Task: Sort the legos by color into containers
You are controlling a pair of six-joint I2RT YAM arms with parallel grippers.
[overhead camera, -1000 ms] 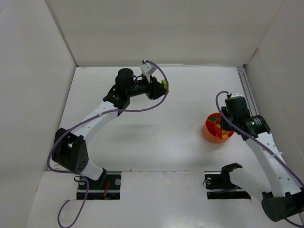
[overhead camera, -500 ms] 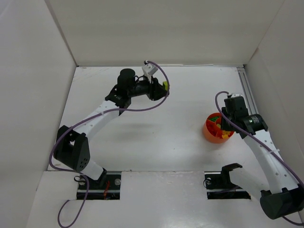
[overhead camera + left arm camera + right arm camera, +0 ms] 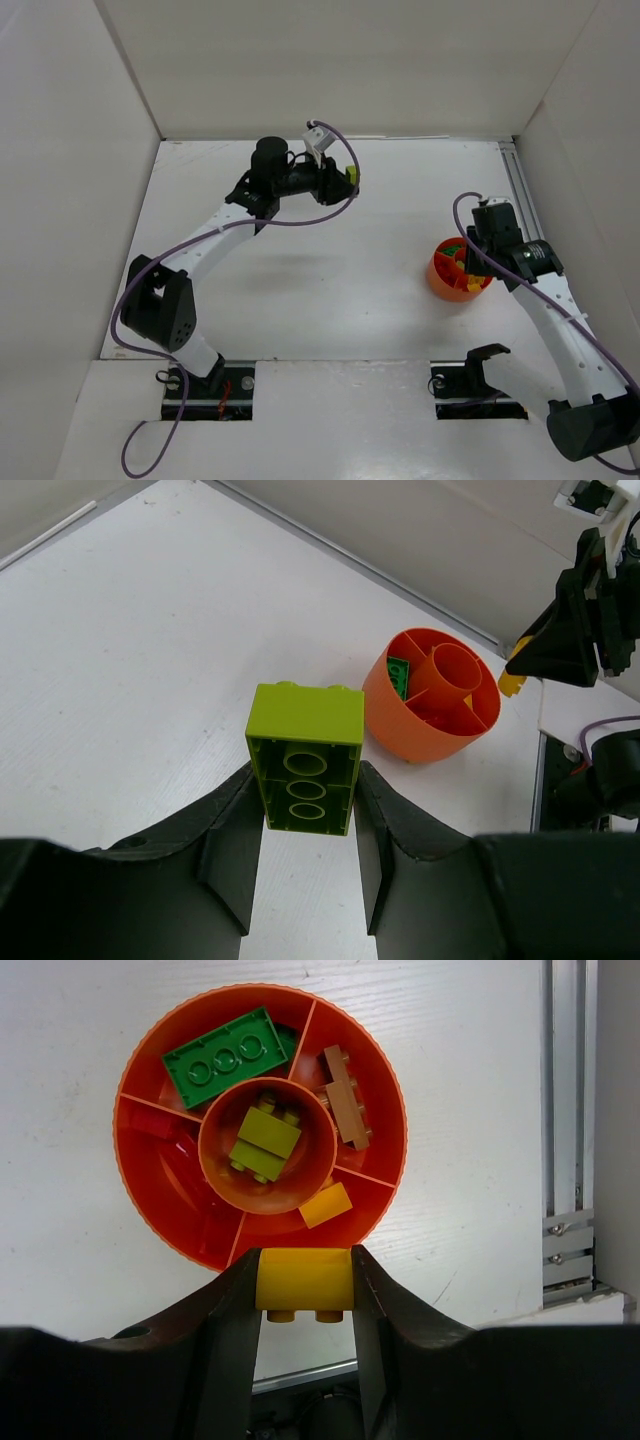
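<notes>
The robot's right gripper should next turn and go down slightly over the bowl's section with a yellow lego to release the matching yellow lego, as that section is below the gripper.
My left gripper (image 3: 347, 181) is at the back middle of the table, shut on a lime green lego (image 3: 305, 758) whose hollow underside faces the left wrist camera; the lego also shows in the top view (image 3: 350, 177). My right gripper (image 3: 304, 1290) is shut on a yellow lego (image 3: 303, 1279), held above the near rim of the orange bowl (image 3: 180, 1245). The bowl sits at the right in the top view (image 3: 440, 281) and shows in the left wrist view (image 3: 400, 730). It holds a dark green lego (image 3: 225, 1057), a brown one (image 3: 344, 1097), a lime one (image 3: 264, 1141), a yellow one (image 3: 325, 1205) and red ones (image 3: 160, 1125).
White walls enclose the table on three sides. A metal rail (image 3: 520, 185) runs along the right edge, next to the bowl; it also shows in the right wrist view (image 3: 567, 1110). The arm bases sit at the near edge.
My left arm has shifted slightly right and back with the lime lego. My right arm has hardly moved over the last half second.
</notes>
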